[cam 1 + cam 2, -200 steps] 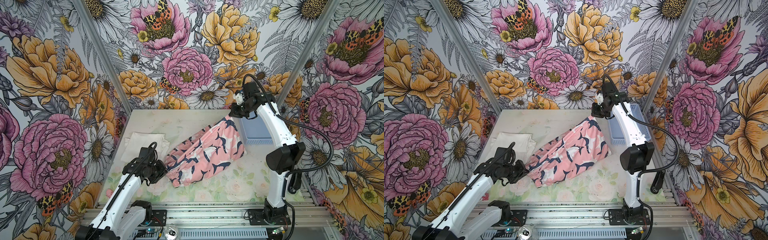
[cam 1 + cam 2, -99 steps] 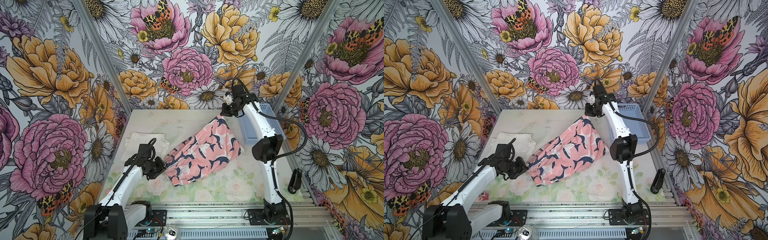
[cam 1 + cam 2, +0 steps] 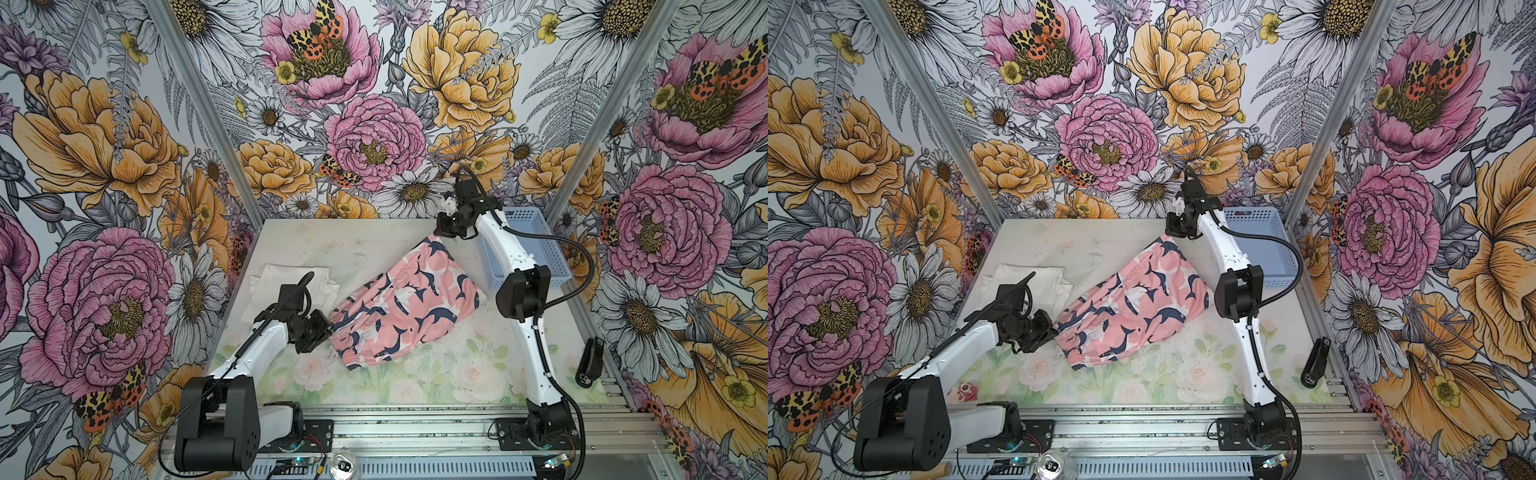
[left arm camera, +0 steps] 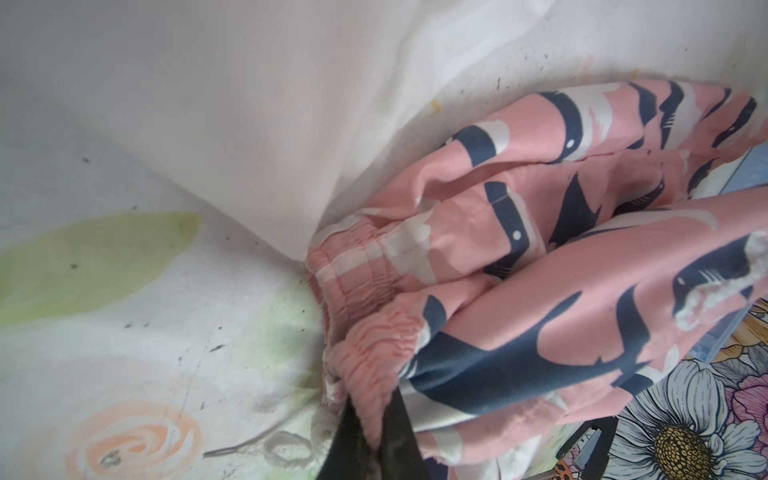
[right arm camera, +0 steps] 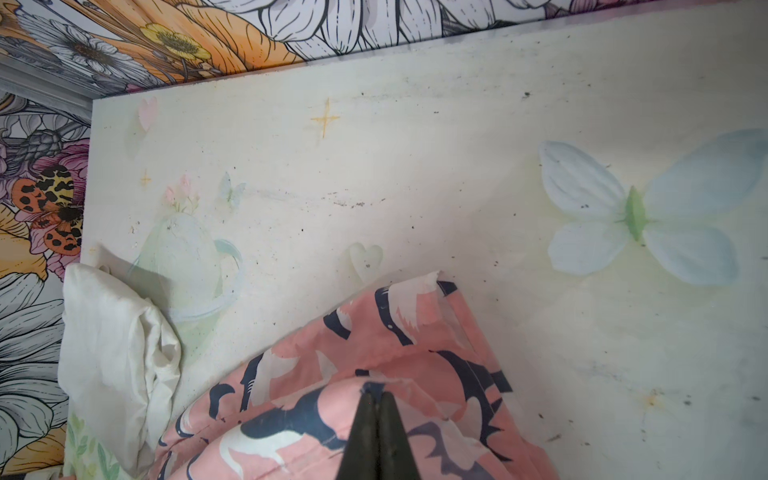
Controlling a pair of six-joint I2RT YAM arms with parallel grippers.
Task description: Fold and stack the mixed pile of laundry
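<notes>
The pink garment already stretches out from my left gripper. I will next lower my right gripper slightly toward the tabletop beneath the pink garment's far corner (image 3: 431,244) (image 5: 444,286) and let go of the garment.
The pink garment (image 3: 409,301) (image 3: 1138,307) with navy-and-white print hangs stretched between both grippers over the middle of the table. My left gripper (image 3: 326,330) (image 3: 1054,330) is shut on its gathered elastic waistband (image 4: 370,374), low at the front left. My right gripper (image 3: 440,233) (image 3: 1170,232) is shut on a far corner of the same pink garment (image 5: 374,388), raised near the back wall. The white garment (image 3: 291,282) (image 3: 1027,282) lies folded on the table at the left, also seen as white cloth (image 5: 116,332) in the right wrist view.
A light blue perforated basket (image 3: 536,245) (image 3: 1262,245) stands at the back right, behind the right arm. A black object (image 3: 589,362) lies near the front right edge. A loose white drawstring (image 4: 286,446) trails on the floral table mat (image 3: 407,374).
The left gripper has kept its end of the pink garment in about the same place. The right arm swung left; the left arm's elbow rose a little.
</notes>
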